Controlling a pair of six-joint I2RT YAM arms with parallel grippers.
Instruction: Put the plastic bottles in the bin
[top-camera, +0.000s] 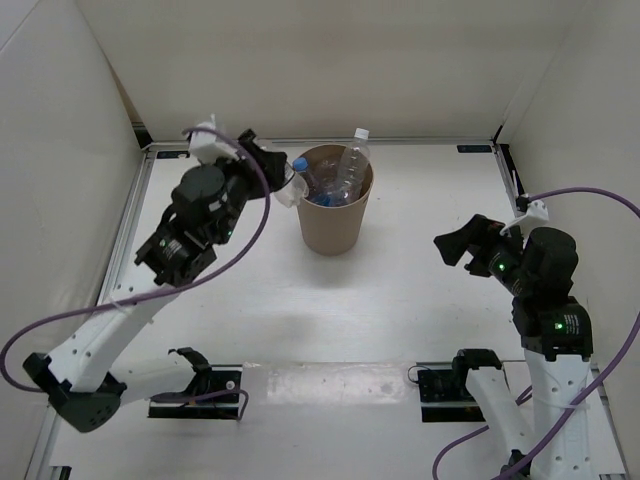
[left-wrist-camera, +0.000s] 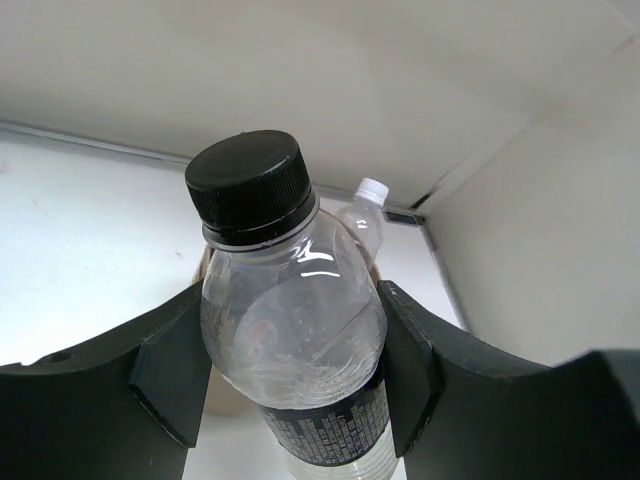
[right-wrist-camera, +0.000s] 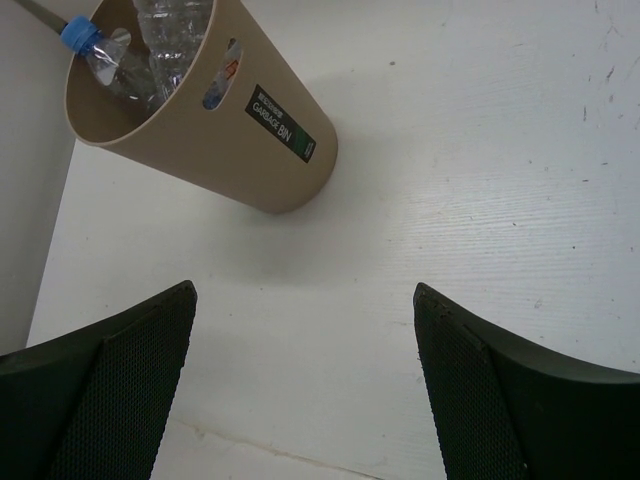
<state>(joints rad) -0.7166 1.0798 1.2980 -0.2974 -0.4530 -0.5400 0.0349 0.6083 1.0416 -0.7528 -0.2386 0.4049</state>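
Note:
I will next swing my left gripper to the right in the top view over the bin's opening (top-camera: 334, 178) and release the black-capped bottle.
The tan bin (top-camera: 335, 222) stands at the table's middle back. A blue-capped bottle (top-camera: 300, 167) and a white-capped bottle (top-camera: 355, 152) stick up out of it, with more clear plastic between them. My left gripper (top-camera: 275, 172) is at the bin's left rim, shut on the black-capped bottle (left-wrist-camera: 295, 330), its base pointing toward the bin. The white-capped bottle (left-wrist-camera: 368, 200) shows behind it. My right gripper (top-camera: 455, 250) is open and empty, well right of the bin. In the right wrist view the bin (right-wrist-camera: 210, 130) and the blue-capped bottle (right-wrist-camera: 85, 40) lie far beyond the gripper (right-wrist-camera: 305, 340).
White walls enclose the table on the left, back and right. Black mounting plates (top-camera: 200, 385) sit at the near edge by the arm bases. Purple cables (top-camera: 250, 215) loop off both arms.

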